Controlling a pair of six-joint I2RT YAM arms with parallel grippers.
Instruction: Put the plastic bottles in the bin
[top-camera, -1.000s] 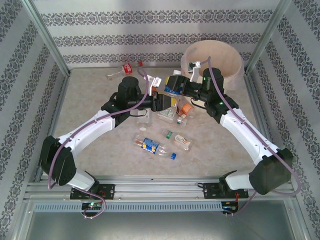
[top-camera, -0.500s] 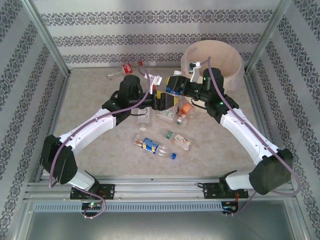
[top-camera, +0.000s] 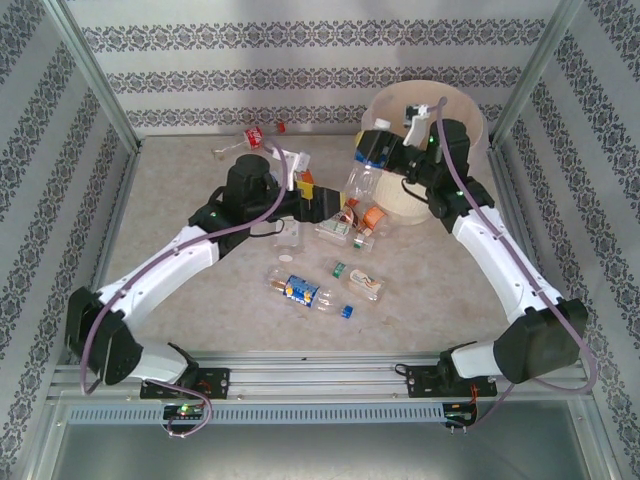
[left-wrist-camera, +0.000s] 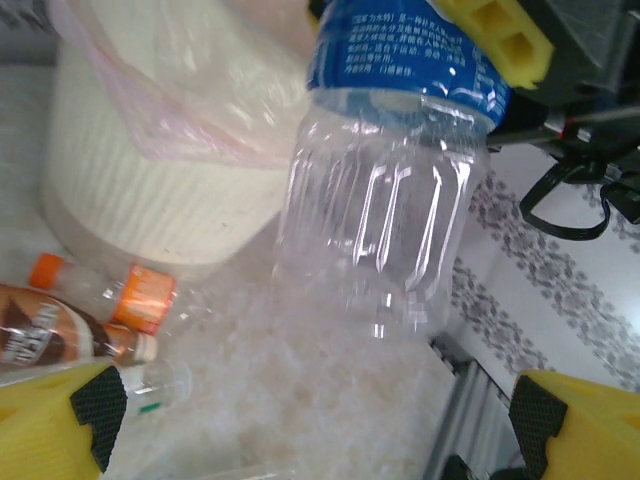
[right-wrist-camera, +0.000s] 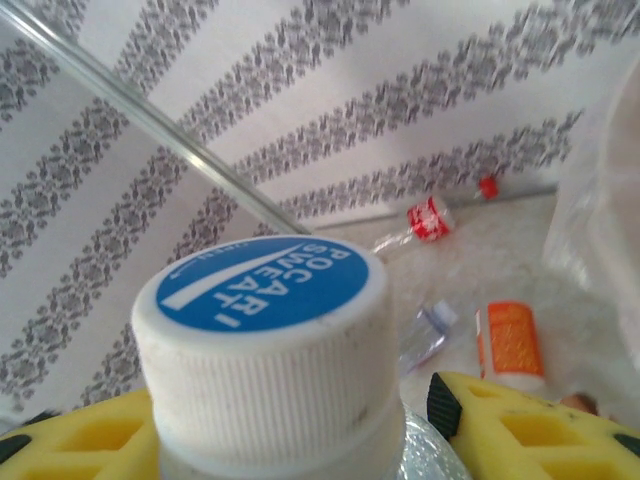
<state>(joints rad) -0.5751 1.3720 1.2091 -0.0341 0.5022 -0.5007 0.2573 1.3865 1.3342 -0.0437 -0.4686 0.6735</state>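
Note:
The bottle still hangs outside the bin's rim, so next the robot should swing its right gripper outward over the bin's opening (top-camera: 418, 97), which lies outward beside it, and release the bottle there.
My right gripper (top-camera: 382, 152) is shut on a clear plastic bottle (top-camera: 364, 178) with a blue label. It grips just under the white cap (right-wrist-camera: 262, 335), and the bottle hangs in the air against the left side of the cream bin (top-camera: 392, 98). My left gripper (top-camera: 325, 204) stands open and empty to the left of that bottle (left-wrist-camera: 385, 215), its yellow fingertips (left-wrist-camera: 90, 425) wide apart over the table. Several more plastic bottles lie on the table, among them an orange-labelled one (top-camera: 372, 217) by the bin's foot and a blue-labelled one (top-camera: 300, 292) nearer the front.
A red-labelled bottle (top-camera: 246, 139) lies by the back wall. The bin (left-wrist-camera: 150, 200) has a pinkish bag liner and stands in the back right corner. Metal frame posts and patterned walls close in the table on three sides.
The left gripper opened, let go of the blue-labelled bottle and drew back to the left. The right arm lifted the bottle up and toward the bin.

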